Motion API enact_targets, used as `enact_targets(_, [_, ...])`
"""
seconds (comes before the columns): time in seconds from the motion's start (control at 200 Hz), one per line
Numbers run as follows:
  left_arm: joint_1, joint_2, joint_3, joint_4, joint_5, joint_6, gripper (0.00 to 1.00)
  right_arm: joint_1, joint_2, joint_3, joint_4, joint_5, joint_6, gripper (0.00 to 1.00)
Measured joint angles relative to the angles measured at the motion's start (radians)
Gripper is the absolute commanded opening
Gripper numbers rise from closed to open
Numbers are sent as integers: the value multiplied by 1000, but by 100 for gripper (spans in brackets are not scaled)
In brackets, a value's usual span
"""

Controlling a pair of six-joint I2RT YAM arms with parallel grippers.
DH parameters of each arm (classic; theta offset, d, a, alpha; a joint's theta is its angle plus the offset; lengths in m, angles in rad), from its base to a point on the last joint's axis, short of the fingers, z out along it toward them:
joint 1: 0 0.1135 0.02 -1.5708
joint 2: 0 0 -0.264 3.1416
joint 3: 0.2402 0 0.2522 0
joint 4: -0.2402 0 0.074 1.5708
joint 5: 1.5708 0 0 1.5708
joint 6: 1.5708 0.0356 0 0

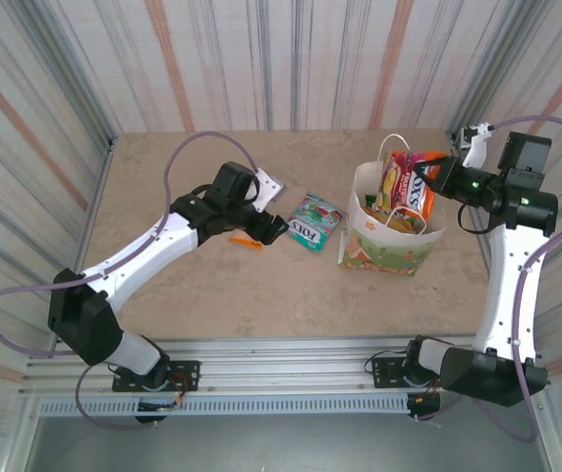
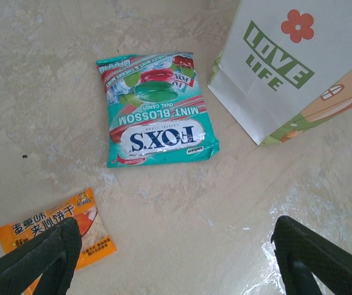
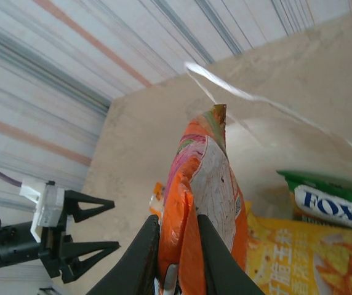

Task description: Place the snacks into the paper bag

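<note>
The orange packet is hanging on edge over the opening of the paper bag. I will lower my right gripper inside toward the yellow packet (image 1: pixel 397 223) (image 3: pixel 299 258) and let the orange packet go.
The white paper bag (image 1: pixel 391 252) (image 2: pixel 287 67) stands right of centre, with a yellow packet (image 3: pixel 299 258) and a green FOX'S packet (image 3: pixel 330 203) inside. My right gripper (image 1: pixel 440 183) (image 3: pixel 177 243) is shut on an orange packet (image 3: pixel 208 196) (image 1: pixel 421 187), held on edge over the bag's open mouth. A teal FOX'S packet (image 1: pixel 315 222) (image 2: pixel 160 110) lies flat on the table left of the bag. A tiny orange packet (image 1: pixel 245 241) (image 2: pixel 59 236) lies further left. My left gripper (image 1: pixel 271 228) (image 2: pixel 176 230) hovers open between these two, holding nothing.
Striped walls (image 1: pixel 261 59) close the table on three sides. An aluminium rail (image 1: pixel 291 359) runs along the near edge. Bare tabletop (image 1: pixel 261 295) stretches in front of the packets and the bag.
</note>
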Motion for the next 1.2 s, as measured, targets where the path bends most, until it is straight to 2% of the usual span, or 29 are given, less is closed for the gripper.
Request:
enact_targets(0.21, [0,23,36,0,11,0,84,29,11,0,-55,47,0,0])
enact_targets(0.561, [0,43,58,-24,18,0,84,153,53,-13,-60,110,1,0])
enact_targets(0.897, [0,44,62,-35,18,0,84,251,121,-30,-50,230,24,0])
enact_targets(1.197, [0,48,69,-45,18,0,84,270,187,-33,-25,312,56,0])
